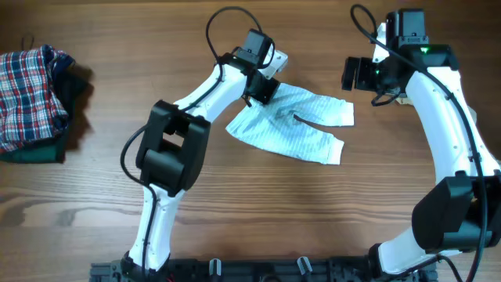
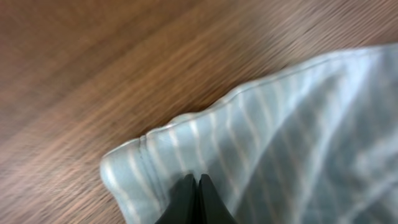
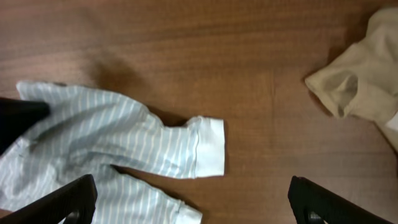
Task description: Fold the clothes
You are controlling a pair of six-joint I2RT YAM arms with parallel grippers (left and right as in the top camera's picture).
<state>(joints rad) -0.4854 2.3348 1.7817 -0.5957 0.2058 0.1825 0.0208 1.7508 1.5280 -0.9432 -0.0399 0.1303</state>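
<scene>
Next, my left gripper pulls the striped corner outward and toward the plaid garment, then releases, since bare wood lies to its left in the overhead view.
A pale blue-and-white striped garment point(image 1: 297, 121) with white cuffs point(image 3: 210, 146) lies spread on the wooden table, its two legs pointing right. My left gripper point(image 1: 262, 88) is at its upper left corner. In the left wrist view the fingertips point(image 2: 196, 180) are pressed together on the striped fabric point(image 2: 298, 124) near the waistband edge. My right gripper point(image 1: 358, 74) hovers above the table beyond the upper cuff, wide open, with nothing between its fingers point(image 3: 68, 199). The striped garment point(image 3: 112, 137) lies below it to the left.
A red-blue plaid garment point(image 1: 31, 86) lies bunched on a dark green one point(image 1: 35, 149) at the far left. A cream garment point(image 3: 367, 68) lies at the right, mostly hidden under the right arm in the overhead view.
</scene>
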